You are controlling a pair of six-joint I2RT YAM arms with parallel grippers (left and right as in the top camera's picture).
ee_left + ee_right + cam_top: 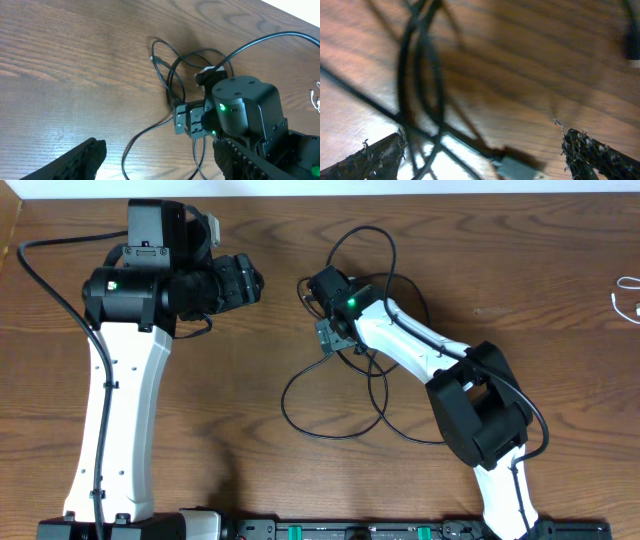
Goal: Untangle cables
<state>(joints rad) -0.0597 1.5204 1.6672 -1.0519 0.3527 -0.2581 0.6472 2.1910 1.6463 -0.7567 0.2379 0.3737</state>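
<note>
I will next move my right gripper down and to its right in the overhead view, because the doubled parts of the black cables run close together there.
Black cables (335, 385) lie in loose overlapping loops on the wooden table, mid-right. My right gripper (328, 330) hangs low over their upper part, open. In the right wrist view its fingers (484, 137) straddle several crossing black strands (420, 75) and a small plug end (516, 167), gripping none. My left gripper (252, 280) is open and empty, up and to the left of the tangle. In the left wrist view its fingers (159, 147) frame the loops (167, 75) and the right gripper's head. A white cable (628, 295) lies at the far right edge.
The right arm (470, 395) stretches diagonally over the right side of the loops. The left arm's white link (120, 410) runs down the left side of the table. A thick black arm cable (45, 290) curves at the far left.
</note>
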